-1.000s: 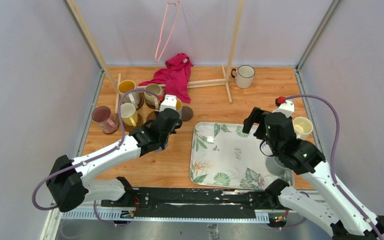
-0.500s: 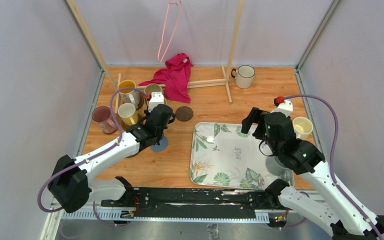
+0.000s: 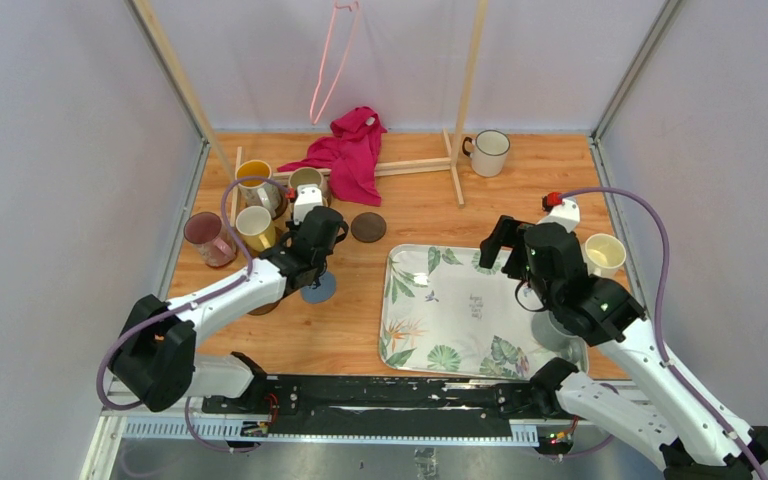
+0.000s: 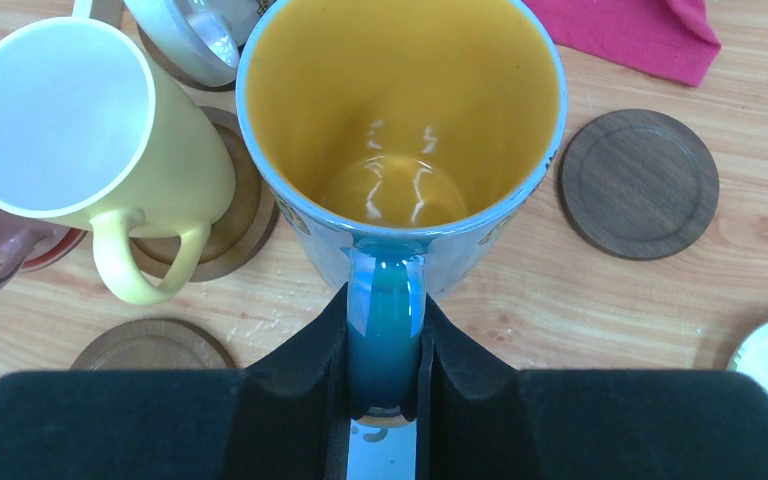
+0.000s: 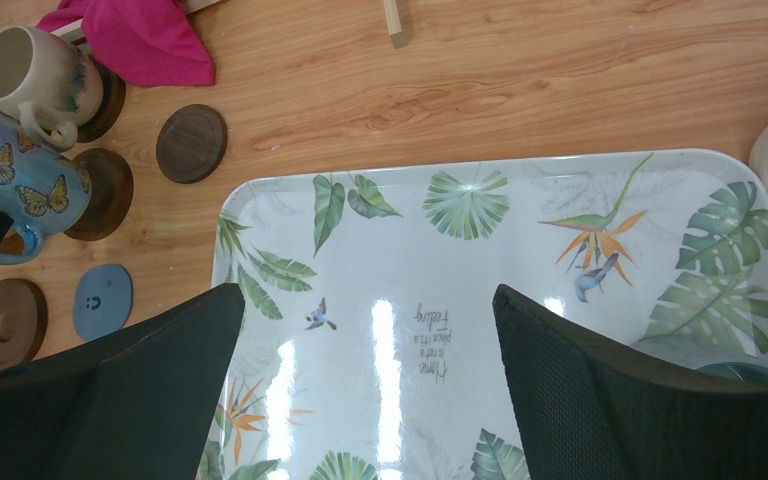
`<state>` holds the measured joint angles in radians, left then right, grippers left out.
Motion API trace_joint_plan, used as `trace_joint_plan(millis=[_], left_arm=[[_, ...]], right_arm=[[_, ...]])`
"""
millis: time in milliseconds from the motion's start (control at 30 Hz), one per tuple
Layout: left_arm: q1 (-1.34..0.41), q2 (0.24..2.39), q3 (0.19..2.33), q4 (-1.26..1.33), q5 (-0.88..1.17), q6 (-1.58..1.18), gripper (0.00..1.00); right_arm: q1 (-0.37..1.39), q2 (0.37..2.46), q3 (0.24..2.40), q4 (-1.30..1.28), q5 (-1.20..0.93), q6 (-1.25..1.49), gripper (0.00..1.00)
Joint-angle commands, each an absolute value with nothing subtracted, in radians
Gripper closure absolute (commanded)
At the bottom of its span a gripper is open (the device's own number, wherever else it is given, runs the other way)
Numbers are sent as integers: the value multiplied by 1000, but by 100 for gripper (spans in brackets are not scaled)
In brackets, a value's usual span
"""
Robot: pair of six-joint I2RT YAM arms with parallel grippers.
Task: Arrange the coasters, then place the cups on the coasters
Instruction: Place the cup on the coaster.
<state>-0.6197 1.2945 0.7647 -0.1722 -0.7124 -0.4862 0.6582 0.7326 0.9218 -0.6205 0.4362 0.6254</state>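
The dark brown coaster (image 5: pixel 100 193) is below, under the raised base of the blue butterfly mug in my left gripper. Next I should lower the mug onto the coaster and let go of the mug's handle.
My left gripper (image 4: pixel 387 340) is shut on the handle of a blue butterfly mug (image 4: pixel 400 130) with a yellow inside, at the left of the table (image 3: pixel 312 245). A dark brown coaster (image 5: pixel 100 193) shows just beside that mug (image 5: pixel 10 180); whether the mug rests on it I cannot tell. A pale yellow mug (image 4: pixel 70 120) stands on a brown coaster (image 4: pixel 230 220). Bare coasters lie nearby: dark brown (image 3: pixel 367 227), grey-blue (image 3: pixel 318 290), brown (image 5: pixel 7 324). My right gripper (image 5: pixel 365 330) hangs open over the leaf tray (image 3: pixel 440 320), holding nothing.
Orange-yellow (image 3: pixel 253 178), beige (image 3: pixel 306 183) and maroon-pink (image 3: pixel 207 238) mugs crowd the left. A white dark-rimmed mug (image 3: pixel 489 152) stands at the back. A cream mug (image 3: pixel 605 255) is right of the tray. A pink cloth (image 3: pixel 350 150) lies over a wooden frame (image 3: pixel 415 166).
My left gripper carried the blue mug left and slightly farther back, uncovering the dark brown coaster. The right arm shifted only a little.
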Motion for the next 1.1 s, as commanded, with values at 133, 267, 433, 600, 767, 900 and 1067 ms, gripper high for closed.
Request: trace_joint_plan(millis=[133,267,433,600,767,900,1067], left_arm=[[-581,1321,751,35,-740,-486,100],[-567,1333,735,59,-740,-488,100],[-560,1342,721,77,-725,-486,100],[-560,1345,704,84,-721,-485,100],[-560,1342,688,84,-702,-483,100],[-560,1343,675,84,-695,-493,100],[-559,1334,655,83,-696,-511,93]], right_arm=[[669,733,914,-612,428,606,0],[669,731,909,-612,424,607,0],[668,734,907,-612,423,607,0],[669,739,908,-611,420,607,0],[669,738,902,-608,417,608,0],[668,740,901,-606,415,608,0],[668,742,900,-604,412,608,0]])
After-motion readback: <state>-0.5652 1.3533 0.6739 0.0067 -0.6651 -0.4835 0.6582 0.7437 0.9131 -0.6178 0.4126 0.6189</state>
